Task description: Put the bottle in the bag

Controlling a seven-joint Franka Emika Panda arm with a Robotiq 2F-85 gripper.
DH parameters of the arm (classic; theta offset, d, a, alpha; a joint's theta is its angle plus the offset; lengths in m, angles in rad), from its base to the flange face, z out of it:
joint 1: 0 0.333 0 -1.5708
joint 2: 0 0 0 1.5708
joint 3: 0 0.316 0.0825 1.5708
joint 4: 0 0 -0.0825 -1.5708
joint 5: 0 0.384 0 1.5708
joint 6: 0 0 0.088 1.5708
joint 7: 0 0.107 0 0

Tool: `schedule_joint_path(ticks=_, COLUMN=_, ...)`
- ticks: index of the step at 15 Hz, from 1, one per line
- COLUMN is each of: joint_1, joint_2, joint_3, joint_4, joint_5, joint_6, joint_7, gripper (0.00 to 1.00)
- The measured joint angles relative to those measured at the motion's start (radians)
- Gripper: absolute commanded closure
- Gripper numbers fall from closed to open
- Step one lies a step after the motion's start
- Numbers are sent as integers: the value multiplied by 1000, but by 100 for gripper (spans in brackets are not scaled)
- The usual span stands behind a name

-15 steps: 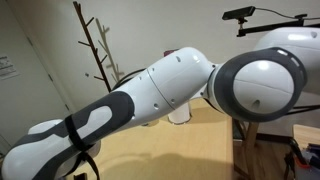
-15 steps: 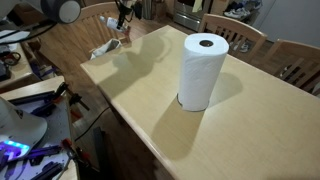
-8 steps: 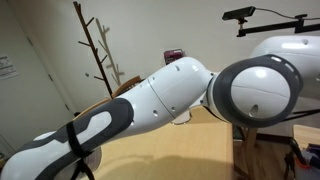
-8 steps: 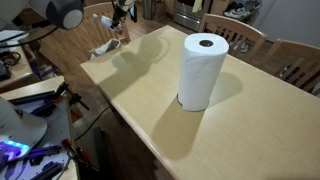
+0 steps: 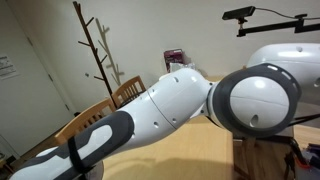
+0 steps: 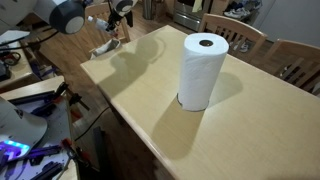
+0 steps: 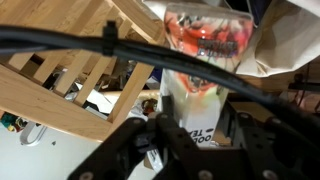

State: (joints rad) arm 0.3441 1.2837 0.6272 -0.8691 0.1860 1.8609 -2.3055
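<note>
I should lower the bottle toward the crumpled beige bag [image 6: 105,47] [image 7: 285,45] and let go of it there, because the bottle still hangs outside the bag, which is just beyond the bottle.
In the wrist view my gripper [image 7: 190,135] is shut on the bottle [image 7: 192,100], a small white bottle with red markings and a clear top. The bottle stands between the two black fingers. A crumpled beige bag [image 7: 285,45] lies just beyond it at the upper right. In an exterior view the gripper [image 6: 121,9] hangs just past the far left edge of the wooden table [image 6: 150,95]; the bottle can be seen in it there. In an exterior view my white arm [image 5: 180,100] fills most of the picture and hides the gripper and the bottle.
A tall white paper-towel roll [image 6: 203,68] stands mid-table. The bottle [image 6: 107,46] is in my gripper above the table's far corner. Wooden chairs [image 6: 240,32] stand round the table; a chair back [image 7: 70,70] is close by the gripper. A bare coat stand [image 5: 98,45] is behind.
The arm has swung across the exterior view and now covers the spot where a white object showed. The gripper has shifted slightly farther over the table's far corner, still shut on the bottle.
</note>
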Motion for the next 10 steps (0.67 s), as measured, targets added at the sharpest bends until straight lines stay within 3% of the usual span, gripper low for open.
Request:
schedule_joint_path(ticks=6, joint_1=-1, joint_2=71, joint_3=69, joint_4=-10, joint_5=118, joint_6=-61, joint_7=-1, gripper=79)
schedule_joint_path(ticks=10, joint_1=-2, joint_2=104, joint_3=76, joint_4=-14, joint_5=155, joint_6=-106, joint_7=14, gripper=79)
